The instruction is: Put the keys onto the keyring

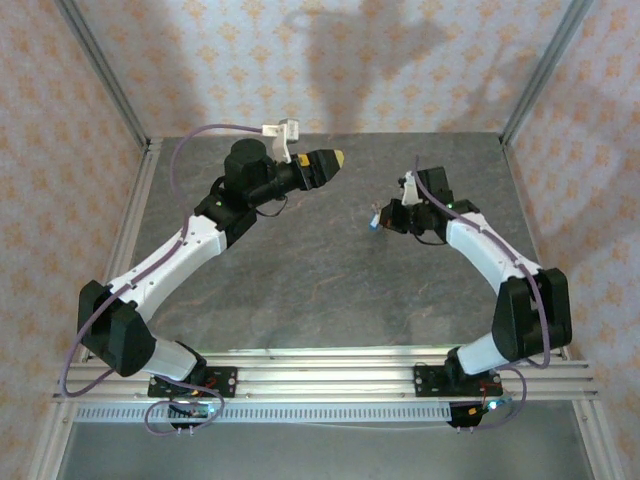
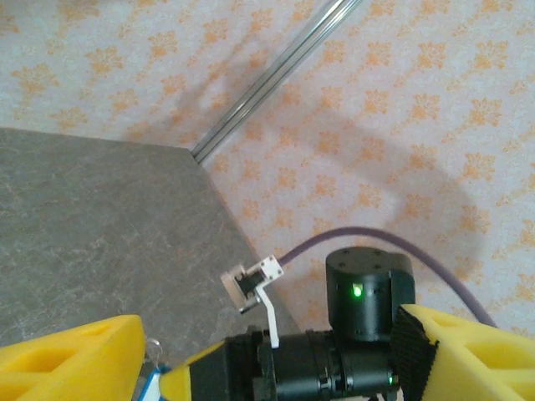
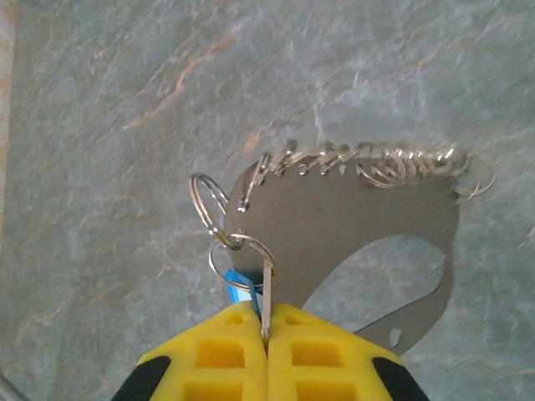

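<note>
Next, my right gripper should draw back and down to release the keys, already linked to the keyring, since open tabletop lies below it and back toward the base.
My right gripper (image 3: 266, 334) is shut on the keys (image 3: 267, 296), a silver blade with a blue head (image 3: 235, 290) just left of it. A small split ring (image 3: 214, 261) sits round the key's top and links to a second ring (image 3: 199, 200). That ring joins the keyring (image 3: 334, 219), a flat grey loop with a strand of small rings (image 3: 376, 160) along its far edge. From above, the right gripper (image 1: 386, 218) holds the blue key (image 1: 375, 222) over the table's right middle. My left gripper (image 2: 267, 361) is open and holds nothing. It hovers at the back (image 1: 335, 158), facing the right wrist.
Patterned walls close the grey stone table (image 1: 300, 280) on three sides, with aluminium posts (image 1: 105, 70) at the back corners. The right arm's black wrist and its white camera mount (image 2: 255, 284) sit close in front of the left gripper. A purple cable (image 2: 393, 238) loops behind the wrist.
</note>
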You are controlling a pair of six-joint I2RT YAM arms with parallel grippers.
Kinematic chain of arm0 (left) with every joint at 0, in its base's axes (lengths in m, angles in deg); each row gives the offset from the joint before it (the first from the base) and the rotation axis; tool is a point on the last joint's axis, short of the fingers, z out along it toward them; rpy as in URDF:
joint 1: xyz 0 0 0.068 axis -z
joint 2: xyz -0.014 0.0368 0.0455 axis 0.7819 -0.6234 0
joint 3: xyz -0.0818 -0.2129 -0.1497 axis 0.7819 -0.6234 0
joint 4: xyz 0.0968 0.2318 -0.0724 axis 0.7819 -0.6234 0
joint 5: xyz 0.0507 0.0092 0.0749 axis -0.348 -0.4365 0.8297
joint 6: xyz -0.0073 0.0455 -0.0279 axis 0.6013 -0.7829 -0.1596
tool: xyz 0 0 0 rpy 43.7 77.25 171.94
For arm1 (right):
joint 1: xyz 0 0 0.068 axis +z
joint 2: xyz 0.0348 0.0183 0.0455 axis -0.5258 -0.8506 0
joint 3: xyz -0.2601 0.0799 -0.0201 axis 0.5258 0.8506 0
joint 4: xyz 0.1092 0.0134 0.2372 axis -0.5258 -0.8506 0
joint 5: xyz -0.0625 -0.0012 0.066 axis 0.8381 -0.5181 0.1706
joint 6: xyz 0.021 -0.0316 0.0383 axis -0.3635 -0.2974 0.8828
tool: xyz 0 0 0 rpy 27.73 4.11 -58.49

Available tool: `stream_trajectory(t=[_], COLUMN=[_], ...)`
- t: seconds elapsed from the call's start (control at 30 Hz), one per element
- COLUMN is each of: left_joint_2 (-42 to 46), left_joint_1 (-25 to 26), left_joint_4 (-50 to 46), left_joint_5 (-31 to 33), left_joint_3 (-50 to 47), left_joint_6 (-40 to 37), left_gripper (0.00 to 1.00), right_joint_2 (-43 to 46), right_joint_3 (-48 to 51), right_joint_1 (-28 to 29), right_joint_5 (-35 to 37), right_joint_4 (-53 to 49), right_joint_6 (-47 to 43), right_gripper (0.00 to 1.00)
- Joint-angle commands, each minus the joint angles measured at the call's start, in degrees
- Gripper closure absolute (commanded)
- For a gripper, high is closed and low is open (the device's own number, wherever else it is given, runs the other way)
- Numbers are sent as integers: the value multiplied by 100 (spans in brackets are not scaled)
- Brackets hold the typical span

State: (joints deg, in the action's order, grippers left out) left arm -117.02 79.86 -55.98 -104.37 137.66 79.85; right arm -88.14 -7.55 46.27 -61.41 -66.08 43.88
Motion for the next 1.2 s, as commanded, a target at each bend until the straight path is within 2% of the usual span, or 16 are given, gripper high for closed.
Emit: stream_trajectory(t=[0.0, 0.33, 0.67, 0.8, 0.93, 1.13, 1.17], left_joint_2=[197, 311, 283, 187, 136, 243, 300], left_joint_1=[-43, -26, 27, 42, 45, 40, 40], left_joint_4=[310, 355, 302, 405, 426, 215, 104], left_joint_5=[65, 75, 84, 66, 65, 209, 283], left_joint_3=[-99, -252, -288, -279, -262, -301, -322], left_joint_6=[146, 250, 311, 410, 456, 339, 249], left_gripper=[21, 21, 21, 21, 21, 21, 21], right_joint_2=[59, -235, -993, -1057, -568, -38, 61], right_joint_3=[436, 1005, 811, 484, 437, 358, 373], right_joint_1=[37, 532, 1298, 1769, 1732, 1089, 954], right_joint_5=[279, 218, 44, -410, -367, -279, -223], right_joint_4=[256, 1091, 1545, 1530, 1450, 924, 887], right_joint_6=[366, 1040, 1390, 1308, 1171, 889, 879], right_gripper=[100, 100, 100, 73, 53, 45, 40])
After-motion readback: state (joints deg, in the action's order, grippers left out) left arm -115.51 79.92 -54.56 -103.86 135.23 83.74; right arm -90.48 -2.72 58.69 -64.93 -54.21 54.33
